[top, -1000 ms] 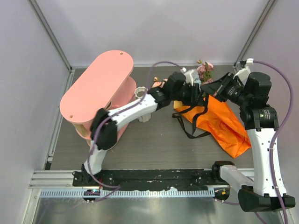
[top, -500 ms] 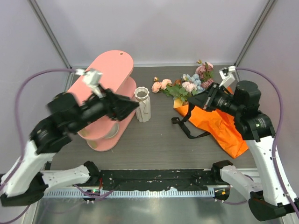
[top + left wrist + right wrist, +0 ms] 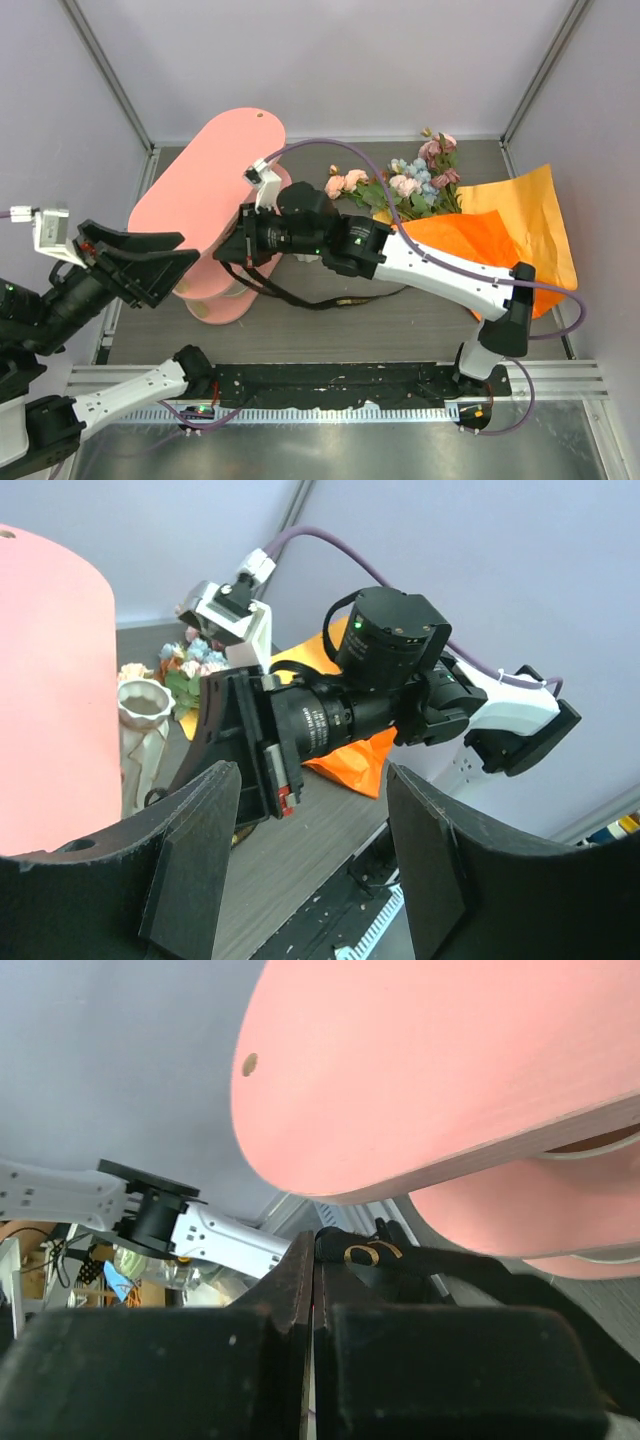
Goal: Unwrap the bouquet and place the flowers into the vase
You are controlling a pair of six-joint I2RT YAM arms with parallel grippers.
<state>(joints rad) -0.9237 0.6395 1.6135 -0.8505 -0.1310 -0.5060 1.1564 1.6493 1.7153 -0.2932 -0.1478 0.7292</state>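
The ribbon goes down next onto the bare tabletop [image 3: 316, 284] beside the shelf, below my right gripper and to its right in the top view, for release there.
The bouquet is undone. The flowers [image 3: 400, 186], pink, peach and pale blue roses, lie on the table at the back with their stems still wrapped in the orange paper [image 3: 470, 240], whose yellow-orange inner side [image 3: 535, 205] is turned up at the right. My right gripper [image 3: 230, 256] reaches across to the pink shelf and is shut on the black printed ribbon [image 3: 366, 1252], which trails over the table [image 3: 300, 300]. My left gripper [image 3: 150, 268] hangs raised at the left, open and empty. The white ribbed vase [image 3: 143, 720] stands by the shelf; in the top view the right wrist hides it.
The pink two-tier shelf [image 3: 200, 185] stands at the back left, with its top close to the right gripper [image 3: 318, 1252]. The right arm [image 3: 440, 270] spans the table's middle. Grey walls enclose the table on three sides.
The left arm pulled back from the bouquet to the left and its jaws opened. The right arm swung left across the table with the ribbon. The paper now lies partly open, still folded over the stems.
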